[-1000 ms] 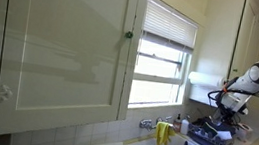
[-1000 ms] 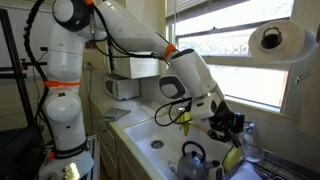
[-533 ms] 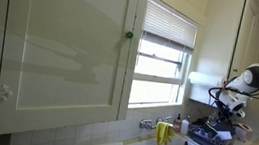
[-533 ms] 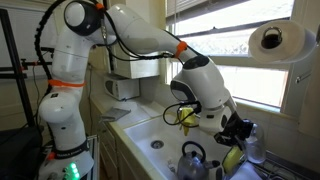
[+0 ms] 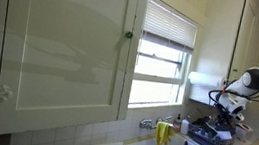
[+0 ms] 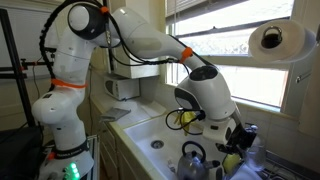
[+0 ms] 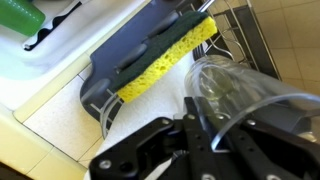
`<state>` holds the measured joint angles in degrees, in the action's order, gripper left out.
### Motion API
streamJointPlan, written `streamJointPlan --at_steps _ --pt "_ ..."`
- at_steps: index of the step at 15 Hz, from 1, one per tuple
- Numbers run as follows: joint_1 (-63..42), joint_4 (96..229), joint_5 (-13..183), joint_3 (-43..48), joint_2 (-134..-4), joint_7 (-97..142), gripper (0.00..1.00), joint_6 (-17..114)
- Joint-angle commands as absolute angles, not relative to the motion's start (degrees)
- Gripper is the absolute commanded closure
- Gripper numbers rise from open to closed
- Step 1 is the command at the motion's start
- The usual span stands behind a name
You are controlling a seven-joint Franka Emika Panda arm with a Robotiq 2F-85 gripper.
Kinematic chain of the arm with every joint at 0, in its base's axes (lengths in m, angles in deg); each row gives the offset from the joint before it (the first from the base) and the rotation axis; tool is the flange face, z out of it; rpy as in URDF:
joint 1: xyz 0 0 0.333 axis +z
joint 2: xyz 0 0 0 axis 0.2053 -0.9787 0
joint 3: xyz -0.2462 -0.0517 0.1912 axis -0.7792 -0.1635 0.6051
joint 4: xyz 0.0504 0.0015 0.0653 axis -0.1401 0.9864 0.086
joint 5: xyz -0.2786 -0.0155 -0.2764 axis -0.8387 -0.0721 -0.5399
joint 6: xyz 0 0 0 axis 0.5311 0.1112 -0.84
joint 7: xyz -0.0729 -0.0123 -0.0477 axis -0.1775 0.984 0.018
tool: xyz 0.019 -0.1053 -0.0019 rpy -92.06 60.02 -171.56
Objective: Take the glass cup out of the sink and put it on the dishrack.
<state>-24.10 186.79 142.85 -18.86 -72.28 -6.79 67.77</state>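
Observation:
My gripper moves down next to set the glass cup [image 6: 252, 142] onto the rack's wires beside the yellow sponge. It then releases the cup's rim, since the cup still hangs above the wires.
My gripper [image 7: 205, 108] is shut on the rim of the clear glass cup [image 7: 243, 92], one finger inside and one outside. In both exterior views the gripper [image 6: 240, 138] [image 5: 230, 114] holds the cup [image 6: 252, 142] just above the dark wire dishrack [image 5: 210, 135], past the end of the white sink [image 6: 150, 135]. The rack's wires [image 7: 238, 28] show at the top right of the wrist view. The cup itself is too small to make out in the exterior view that shows the cupboard.
A yellow sponge [image 7: 165, 58] lies on a grey caddy beside the rack. A steel kettle [image 6: 192, 158] stands in the sink. A chrome tap [image 5: 148, 122] and yellow rubber gloves are at the window side. A paper towel roll [image 6: 272, 40] hangs above.
The arm has carried the cup a little lower over the dishrack. The grip on the cup is unchanged.

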Motion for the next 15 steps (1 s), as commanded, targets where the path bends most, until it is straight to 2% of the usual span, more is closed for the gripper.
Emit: streamJointPlan --at_steps 1,9,15 --pt "-29.29 180.86 143.61 -15.64 -75.79 -9.44 0.98 64.47" --pt "-33.43 172.27 141.06 -13.95 -84.93 -17.13 0.98 55.67" --pt "-33.19 173.17 135.91 -15.22 -87.89 -20.75 0.98 54.29"
